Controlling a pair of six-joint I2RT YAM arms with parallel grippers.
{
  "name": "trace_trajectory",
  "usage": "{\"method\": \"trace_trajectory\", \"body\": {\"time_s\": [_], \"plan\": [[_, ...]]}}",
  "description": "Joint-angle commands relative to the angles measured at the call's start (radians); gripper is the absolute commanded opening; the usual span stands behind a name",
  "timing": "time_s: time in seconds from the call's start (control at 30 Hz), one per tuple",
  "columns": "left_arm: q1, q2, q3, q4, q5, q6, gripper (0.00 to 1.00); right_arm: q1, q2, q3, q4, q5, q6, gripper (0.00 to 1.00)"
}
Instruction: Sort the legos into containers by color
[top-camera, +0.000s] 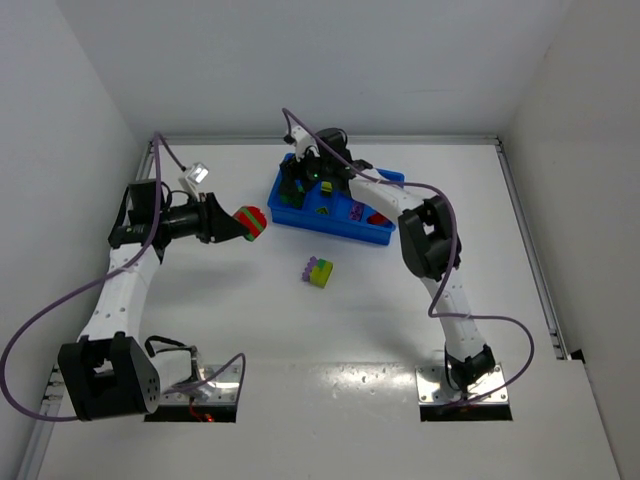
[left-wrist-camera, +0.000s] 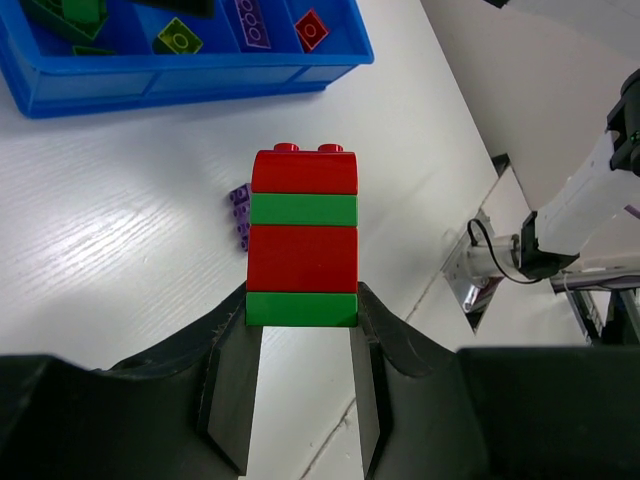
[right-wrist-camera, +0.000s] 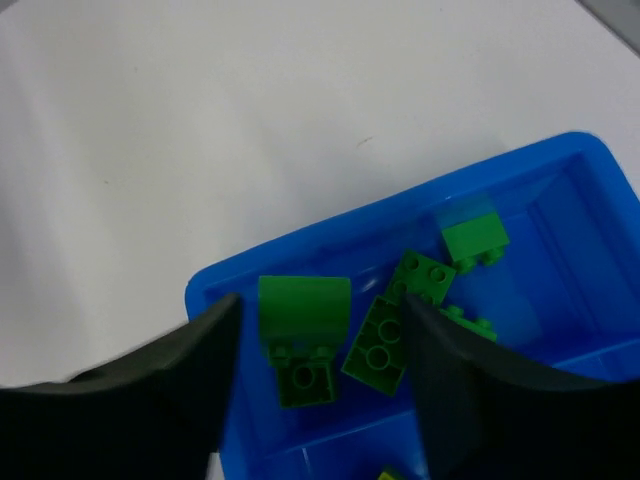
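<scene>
I need to lift my right gripper off the tray (top-camera: 330, 228) and back next. Then I need to turn it onto the red end brick (top-camera: 257, 216), which stands free of my left gripper.
My left gripper (left-wrist-camera: 303, 308) is shut on the bottom green layer of a red-and-green striped lego stack (left-wrist-camera: 303, 240) and holds it above the table; in the top view the stack (top-camera: 252, 222) is left of the blue tray (top-camera: 330, 228). My right gripper (right-wrist-camera: 320, 335) is open over the tray's end compartment (right-wrist-camera: 230, 280), where several green legos (right-wrist-camera: 303, 310) lie untouched between the fingers. In the top view the right gripper (top-camera: 316, 170) is over the tray's left end. A purple and yellow-green cluster (top-camera: 318, 271) sits on the table in front of the tray.
In the left wrist view the tray (left-wrist-camera: 190, 78) holds green, yellow-green (left-wrist-camera: 180, 38), purple (left-wrist-camera: 250, 22) and red (left-wrist-camera: 311, 30) bricks in separate compartments. The purple cluster (left-wrist-camera: 240, 212) peeks out behind the held stack. White walls enclose the table. The right arm's base (left-wrist-camera: 520, 255) is at the table edge.
</scene>
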Motion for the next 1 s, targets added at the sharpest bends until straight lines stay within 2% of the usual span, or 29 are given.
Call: {"method": "trace_trajectory", "body": {"time_s": [0.0,0.1,0.23,0.33,0.47,0.57,0.63,0.67,0.7,0.8,0.97], "plan": [[0.009,0.001,0.04,0.009,0.06,0.025,0.0,-0.003,-0.031,0.01,0.05,-0.034,-0.028,0.73],[0.009,0.01,0.04,0.0,0.084,0.025,0.0,-0.003,-0.076,-0.013,0.03,-0.098,-0.028,0.82],[0.009,0.01,0.04,0.0,0.164,0.034,0.0,-0.028,-0.255,-0.113,-0.008,-0.211,-0.019,0.83],[0.009,0.029,0.029,0.0,0.256,0.078,0.0,-0.086,-0.378,-0.216,-0.083,-0.426,-0.04,0.83],[0.009,0.075,0.02,0.0,0.356,0.108,0.0,-0.189,-0.607,-0.332,-0.267,-0.608,-0.106,0.83],[-0.029,0.105,0.029,0.0,0.4,0.118,0.0,-0.224,-0.678,-0.402,-0.323,-0.761,-0.083,0.83],[-0.072,0.133,0.04,0.0,0.426,0.127,0.0,-0.224,-0.723,-0.464,-0.285,-0.859,-0.011,0.83],[-0.089,0.142,0.04,0.0,0.44,0.128,0.0,-0.224,-0.738,-0.496,-0.234,-0.881,0.108,0.83],[-0.104,0.142,0.054,0.0,0.44,0.128,0.0,-0.212,-0.754,-0.57,-0.108,-0.901,0.169,0.83],[-0.163,0.165,0.084,0.0,0.449,0.128,0.0,-0.177,-0.777,-0.667,0.016,-0.926,0.311,0.83],[-0.244,0.175,0.106,0.009,0.448,0.118,0.0,-0.137,-0.748,-0.678,-0.013,-0.938,0.311,0.83]]}}
